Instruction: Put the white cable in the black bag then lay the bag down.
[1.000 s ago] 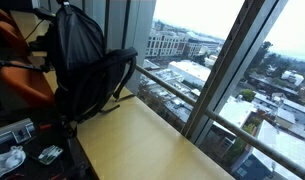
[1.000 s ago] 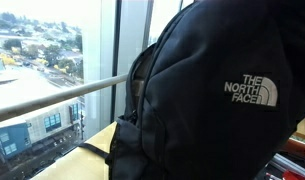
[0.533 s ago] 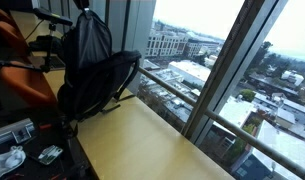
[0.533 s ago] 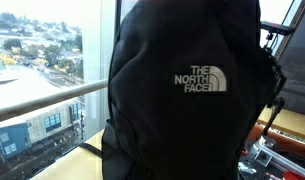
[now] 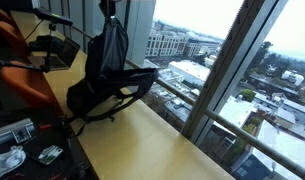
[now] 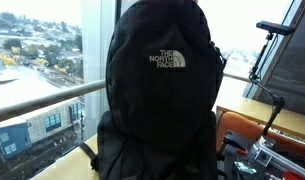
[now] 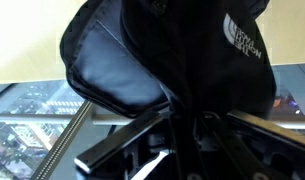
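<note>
The gripper lifts upward over the wooden table next and releases the bag's top fabric, since the bag still hangs upright instead of lying flat.
The black bag (image 5: 107, 88) hangs from its top, with its bulky lower part resting on the wooden table (image 5: 142, 145). It fills the exterior view (image 6: 157, 110) with its light logo facing the camera. My gripper (image 5: 109, 8) is above it at the top edge, shut on the bag's top fabric. In the wrist view the fingers (image 7: 122, 145) close around a dark strap of the bag (image 7: 162, 50), and my gripper (image 7: 187, 125) holds it from above. The white cable does not show in any view.
A tall window with a metal railing (image 5: 182, 95) runs along the table's far side. An orange chair (image 5: 17, 80) stands behind the bag. Small white and grey items (image 5: 12, 158) lie on a dark low surface. A stand (image 6: 272, 30) rises beside the bag.
The gripper has carried the bag's top toward the window. The bag's top has sunk slightly lower, and its lower body has spread out on the table.
</note>
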Controlling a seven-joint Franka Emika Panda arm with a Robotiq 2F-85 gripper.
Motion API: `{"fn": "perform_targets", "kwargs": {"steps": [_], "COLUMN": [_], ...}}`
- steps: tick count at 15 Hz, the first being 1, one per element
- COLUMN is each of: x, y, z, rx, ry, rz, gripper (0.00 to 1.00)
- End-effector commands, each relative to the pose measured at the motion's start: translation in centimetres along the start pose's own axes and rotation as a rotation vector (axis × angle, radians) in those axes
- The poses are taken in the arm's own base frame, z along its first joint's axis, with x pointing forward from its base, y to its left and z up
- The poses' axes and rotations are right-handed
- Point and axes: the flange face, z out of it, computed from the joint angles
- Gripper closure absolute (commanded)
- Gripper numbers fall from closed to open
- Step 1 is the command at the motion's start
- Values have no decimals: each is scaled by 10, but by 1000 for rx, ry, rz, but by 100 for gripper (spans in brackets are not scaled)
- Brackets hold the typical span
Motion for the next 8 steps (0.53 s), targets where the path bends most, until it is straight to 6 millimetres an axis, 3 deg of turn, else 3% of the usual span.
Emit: {"fn": "perform_targets", "kwargs": {"steps": [1, 5, 8], "x": [27, 37, 35], "y": [28, 44, 45], "z": [-50, -52, -55], "rx": [57, 96, 110], "ry": [77, 73, 62], "rz": [35, 62, 81], "gripper": [98, 98, 98]}}
